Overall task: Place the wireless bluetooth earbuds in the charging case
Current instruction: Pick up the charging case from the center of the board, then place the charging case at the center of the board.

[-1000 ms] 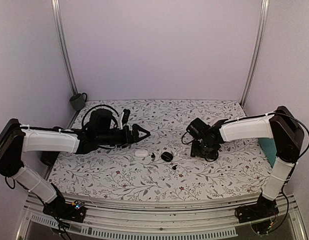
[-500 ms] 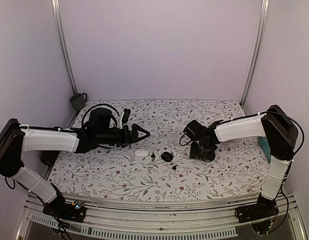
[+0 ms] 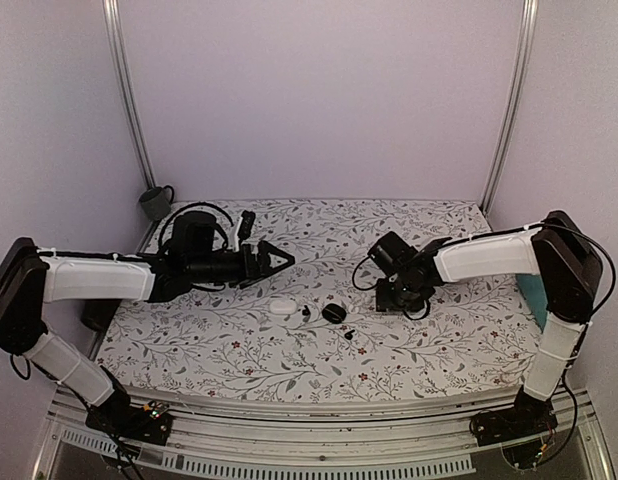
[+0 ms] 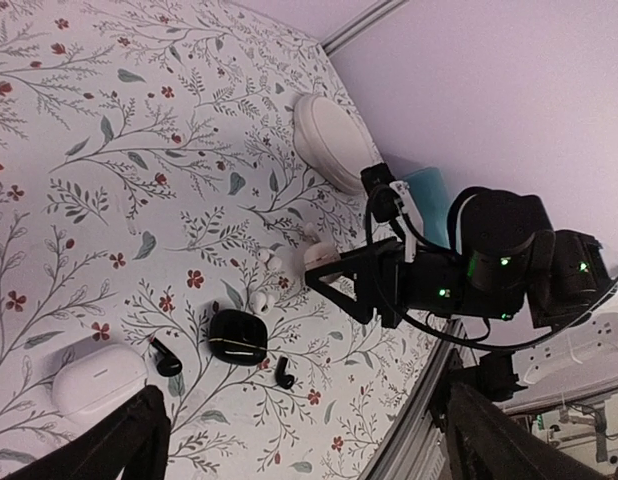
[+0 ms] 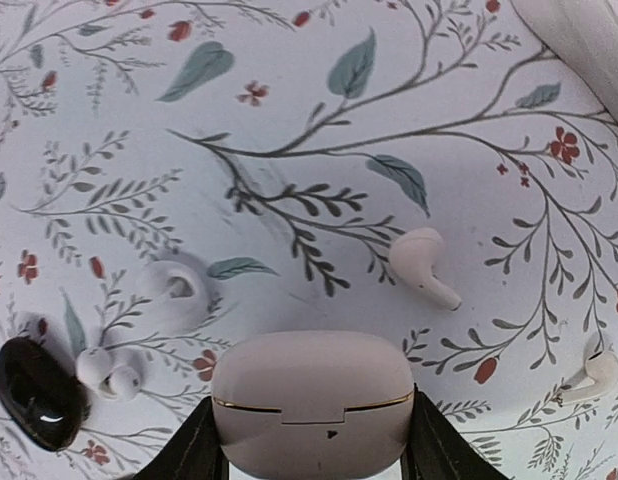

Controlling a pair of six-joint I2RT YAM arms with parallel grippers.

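Next, my right gripper moves to the left in the top view, to the bare cloth behind the earbud by the white case, and releases the pinkish case.
The black charging case (image 3: 333, 313) lies shut on the floral cloth at centre, also seen in the left wrist view (image 4: 237, 335) and as a glossy dark blob in the right wrist view (image 5: 37, 393). One black earbud (image 3: 306, 313) (image 4: 167, 357) lies left of it, the other (image 3: 348, 335) (image 4: 284, 373) in front of it. My left gripper (image 3: 279, 259) (image 4: 309, 450) is open and empty, above and behind the white case. My right gripper (image 3: 397, 296) (image 5: 311, 425) is shut on a pale pinkish case (image 5: 311, 395), right of the black case.
A white case (image 3: 281, 306) (image 4: 97, 378) lies left of the black earbuds. Several white earbuds (image 5: 421, 262) (image 5: 174, 292) lie scattered by my right gripper. A white round dish (image 4: 334, 145) sits behind. A grey cup (image 3: 156, 202) stands back left, a teal object (image 3: 537, 300) at the right edge.
My left gripper has drawn back and up a little. My right gripper has shifted slightly left with the pale case still in it. The black case and earbuds have not moved.
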